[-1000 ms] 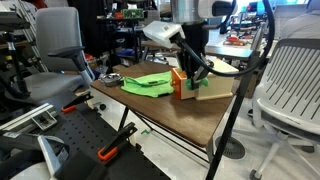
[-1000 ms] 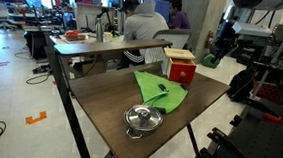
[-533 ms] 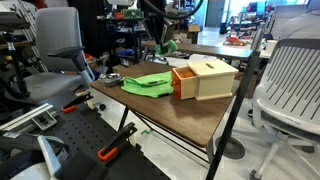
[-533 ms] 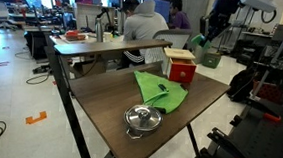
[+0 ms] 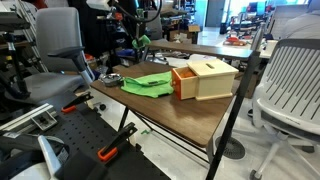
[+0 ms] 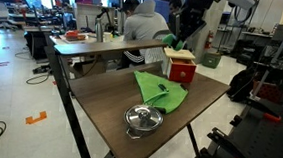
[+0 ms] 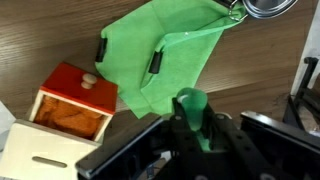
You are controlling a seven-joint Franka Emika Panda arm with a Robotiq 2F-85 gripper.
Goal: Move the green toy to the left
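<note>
The robot's gripper will next lower the green toy toward the bare brown wood beside the light-green cloth, and then it will release the toy there.
My gripper (image 7: 192, 118) is shut on the green toy (image 7: 190, 104), a small rounded bright-green lump that pokes out between the fingers. In both exterior views the gripper (image 5: 140, 40) (image 6: 177, 35) holds the toy (image 5: 144, 43) (image 6: 169, 39) high above the table. It hangs over the far side near the light-green cloth (image 5: 148, 83) (image 6: 161, 90) (image 7: 160, 45). The wooden box with a light lid (image 5: 205, 78) (image 6: 180, 64) (image 7: 62, 110) stands on the table beside the cloth, below the gripper.
A small metal pot with a lid (image 6: 144, 117) (image 5: 110, 78) (image 7: 268, 8) sits past the cloth near the table edge. The brown table (image 6: 100, 96) has office chairs (image 5: 290, 80) and desks around it. Two black clips (image 7: 155, 62) lie on the cloth.
The gripper has risen from beside the wooden box with the green toy in it. It has carried the toy sideways, away from the box and toward the cloth and pot side.
</note>
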